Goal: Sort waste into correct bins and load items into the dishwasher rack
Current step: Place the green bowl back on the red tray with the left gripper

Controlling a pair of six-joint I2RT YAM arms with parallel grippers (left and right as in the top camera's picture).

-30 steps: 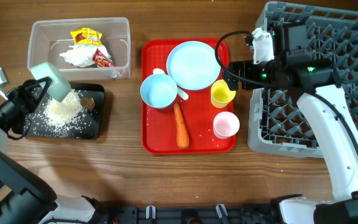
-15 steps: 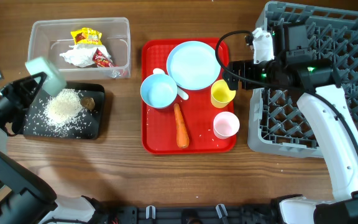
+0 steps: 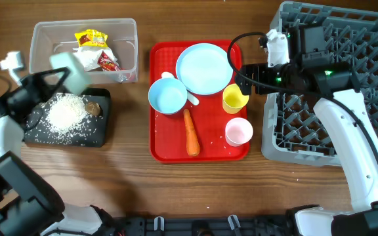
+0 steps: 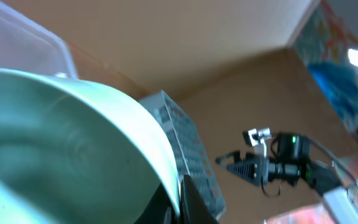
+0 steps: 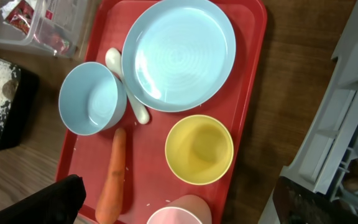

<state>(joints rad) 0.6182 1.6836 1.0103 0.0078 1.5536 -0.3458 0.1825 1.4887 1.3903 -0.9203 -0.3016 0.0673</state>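
My left gripper swings from the black bin (image 3: 104, 134) over the red tray next, turns the mint bowl (image 3: 71, 70) upright and lowers it there, as the tray is bare beside the carrot.
My left gripper (image 3: 58, 80) is shut on the rim of a mint bowl (image 3: 71, 70) and holds it tilted above the black bin (image 3: 104, 134). That bin holds a rice pile (image 3: 64, 113) and a small brown lump (image 3: 92, 108). In the left wrist view the bowl (image 4: 61, 143) fills the lower left of the frame, with the gripper (image 4: 178, 202) clamped on its edge. My right gripper (image 3: 241, 73) is open and empty above the red tray's right side. Below this gripper (image 5: 179, 211) are the plate (image 5: 179, 53), blue bowl (image 5: 92, 98), yellow cup (image 5: 199, 149), pink cup (image 5: 179, 214) and carrot (image 5: 112, 180).
The clear bin (image 3: 126, 29) at the back left holds yellow and red wrappers (image 3: 92, 39) and white tissue (image 3: 81, 59). A white spoon (image 5: 124, 84) lies on the red tray (image 3: 156, 147). The grey dishwasher rack (image 3: 346, 85) stands at the right.
My left gripper has lifted the mint bowl off the rice pile and swung it up and to the right. The right arm has not moved.
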